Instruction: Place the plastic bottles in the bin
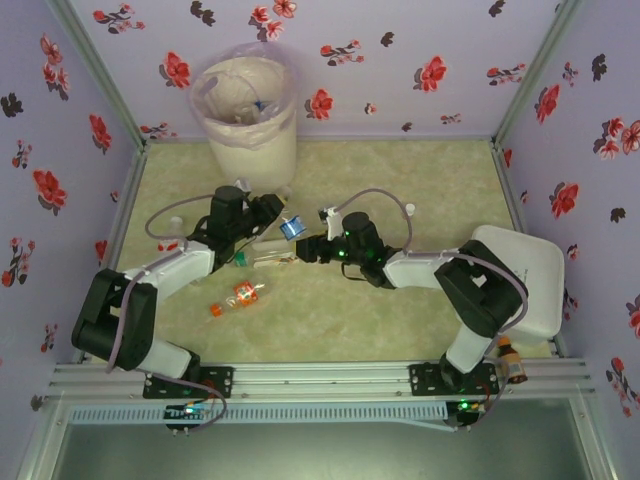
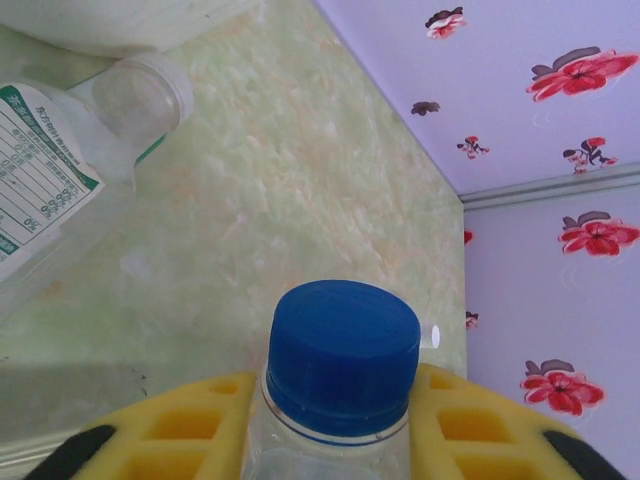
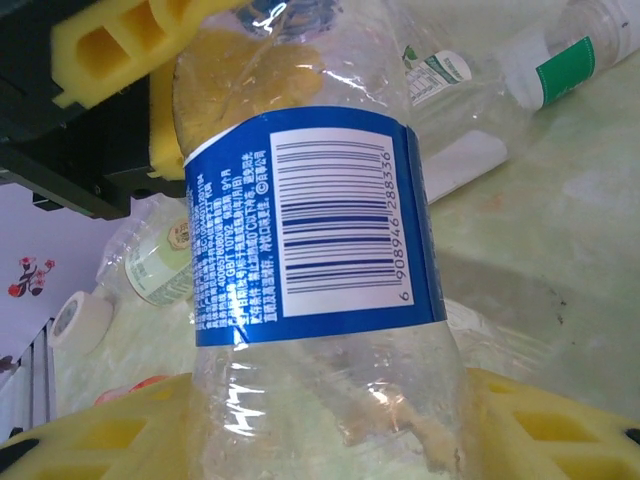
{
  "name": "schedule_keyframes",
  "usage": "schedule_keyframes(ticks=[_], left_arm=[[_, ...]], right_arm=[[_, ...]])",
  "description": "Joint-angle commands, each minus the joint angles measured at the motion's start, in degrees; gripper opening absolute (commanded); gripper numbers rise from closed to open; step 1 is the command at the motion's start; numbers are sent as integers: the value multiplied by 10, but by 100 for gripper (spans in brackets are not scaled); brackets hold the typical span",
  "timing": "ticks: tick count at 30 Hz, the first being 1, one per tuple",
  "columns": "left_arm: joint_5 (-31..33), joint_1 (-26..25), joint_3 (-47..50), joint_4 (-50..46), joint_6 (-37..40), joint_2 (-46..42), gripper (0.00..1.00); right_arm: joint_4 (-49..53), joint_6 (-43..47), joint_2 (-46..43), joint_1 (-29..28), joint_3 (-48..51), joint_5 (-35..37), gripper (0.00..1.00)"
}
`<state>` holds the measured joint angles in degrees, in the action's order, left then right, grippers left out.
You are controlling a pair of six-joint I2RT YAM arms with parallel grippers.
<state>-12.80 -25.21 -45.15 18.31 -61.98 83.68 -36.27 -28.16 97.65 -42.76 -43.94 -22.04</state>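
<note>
The bin's rim is tall, so I will lift my left gripper outward over the bin's opening [image 1: 245, 98]. Then I will lower it there and let go of the blue-capped bottle.
A clear bottle with a blue label [image 3: 315, 215] and a blue cap [image 2: 345, 355] is held off the table between both grippers, in front of the bin. My left gripper [image 2: 340, 425] is shut on its neck just under the cap. My right gripper [image 3: 340, 435] is shut on its clear lower body. In the top view the bottle [image 1: 292, 228] sits between the left gripper [image 1: 272, 215] and the right gripper [image 1: 312, 247]. The cream bin [image 1: 245, 115] with its pinkish bag stands at the back left and holds some bottles.
An orange-labelled bottle [image 1: 240, 295] and a green-capped bottle [image 1: 260, 258] lie under the arms. A green-and-white labelled bottle [image 2: 60, 170] lies beside the bin's base. Another bottle [image 1: 510, 360] rests by the right arm's base. Flowered walls close in the table.
</note>
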Motion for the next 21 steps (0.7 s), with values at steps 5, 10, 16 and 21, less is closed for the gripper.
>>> schedule_keyframes(ticks=[5,10,16,21], left_arm=[[-9,-3,-65,-64,48,-4,16],[-16,12,-134,-136,98,-17,14],[1,19,-301,-278,217,-70,12],[21,52,-462,-356,288,-48,0]], right_arm=[[-5,22,4,-5,-28,-11,47],[40,60,-46,10,-9,45,100],[100,86,-113,60,42,80,100],[134,104,-147,73,58,100,100]])
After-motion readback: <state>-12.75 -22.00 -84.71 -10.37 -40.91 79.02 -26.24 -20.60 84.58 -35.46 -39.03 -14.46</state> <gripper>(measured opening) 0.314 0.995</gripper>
